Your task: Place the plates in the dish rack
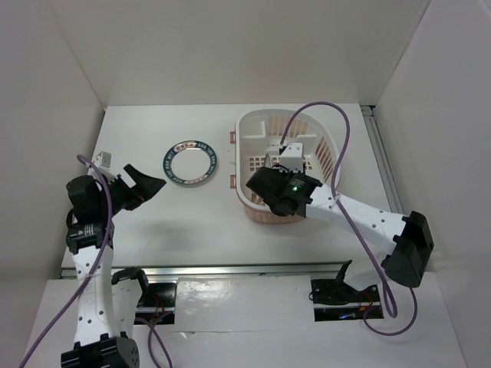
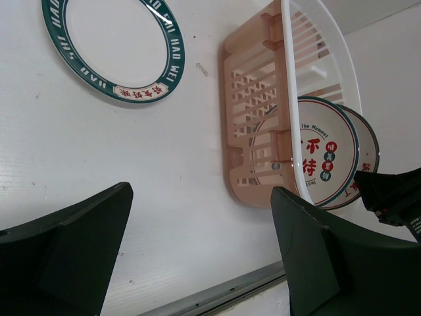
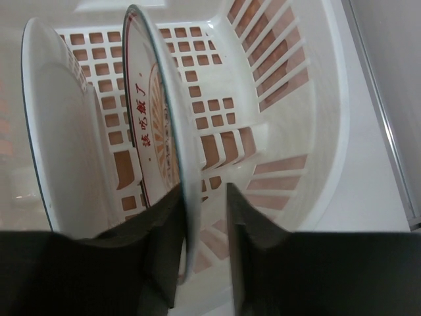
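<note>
Next, the left gripper moves down and tilts flatter, its open fingers coming onto the plate's dark-green rim facing it, because that plate lies flat on the tabletop.
The dark-green-rimmed plate (image 1: 191, 162) (image 2: 115, 49) lies flat on the white table, left of the pale pink dish rack (image 1: 322, 130) (image 2: 253, 99) (image 3: 289, 79). Two plates stand on edge inside the rack: the orange-striped plate (image 3: 154, 125) (image 2: 325, 155) and, beside it, a plate (image 3: 59, 131) (image 2: 365, 141) showing its white back. My right gripper (image 1: 270, 170) (image 3: 204, 197) reaches into the rack and straddles the striped plate's rim. One finger is against the plate and a gap shows at the other. My left gripper (image 1: 149, 184) (image 2: 200, 197) hangs wide open over bare table, near the flat plate.
A small white camera housing sits on my left arm. A metal rail (image 1: 230, 270) (image 2: 217, 296) runs along the near table edge. White walls enclose the table on three sides.
</note>
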Motion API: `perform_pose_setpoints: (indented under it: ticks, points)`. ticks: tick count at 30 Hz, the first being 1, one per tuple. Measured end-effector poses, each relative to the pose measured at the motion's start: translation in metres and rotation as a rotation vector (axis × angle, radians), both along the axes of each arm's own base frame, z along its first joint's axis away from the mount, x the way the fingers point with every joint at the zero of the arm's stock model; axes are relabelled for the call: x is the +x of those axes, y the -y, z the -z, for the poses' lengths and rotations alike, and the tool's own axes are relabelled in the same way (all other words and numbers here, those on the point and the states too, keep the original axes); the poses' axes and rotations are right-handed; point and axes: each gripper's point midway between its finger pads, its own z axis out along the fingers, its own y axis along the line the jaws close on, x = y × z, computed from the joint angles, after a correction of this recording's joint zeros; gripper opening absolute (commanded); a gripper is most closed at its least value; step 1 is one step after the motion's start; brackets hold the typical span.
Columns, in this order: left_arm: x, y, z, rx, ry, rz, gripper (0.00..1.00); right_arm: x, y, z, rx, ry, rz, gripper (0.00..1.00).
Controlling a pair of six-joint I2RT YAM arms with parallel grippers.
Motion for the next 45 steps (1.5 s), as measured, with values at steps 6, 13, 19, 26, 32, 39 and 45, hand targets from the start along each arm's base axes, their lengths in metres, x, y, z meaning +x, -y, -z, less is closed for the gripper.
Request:
perform_pose_setpoints:
  ticks: [6,13,19,26,32,39,45]
  points:
    - [0.0,0.0,0.0,0.0,0.0,0.0,1.0,-0.005,-0.001,0.004,0.002,-0.01,0.008,0.62]
    - [0.0,0.0,0.0,-0.001,-0.002,0.0,1.0,-0.011,0.0,0.003,0.006,-0.015,0.011,0.7]
    - [0.001,0.0,0.001,-0.002,-0.005,0.0,1.0,-0.022,-0.011,-0.021,0.06,0.01,-0.024,0.77]
    - [0.006,-0.005,0.01,-0.007,-0.046,-0.019,1.0,-0.038,-0.028,-0.056,0.135,0.05,-0.09,1.0]
    - [0.022,-0.02,0.05,-0.062,-0.186,-0.119,1.0,-0.05,-0.043,-0.081,0.155,0.082,-0.189,1.0]
    - [0.017,-0.024,0.163,-0.245,-0.486,-0.292,1.0,-0.072,-0.081,-0.11,0.27,0.148,-0.431,1.0]
    - [0.039,-0.03,0.187,-0.293,-0.516,-0.378,1.0,-0.074,-0.095,-0.134,0.368,0.204,-0.536,1.0]
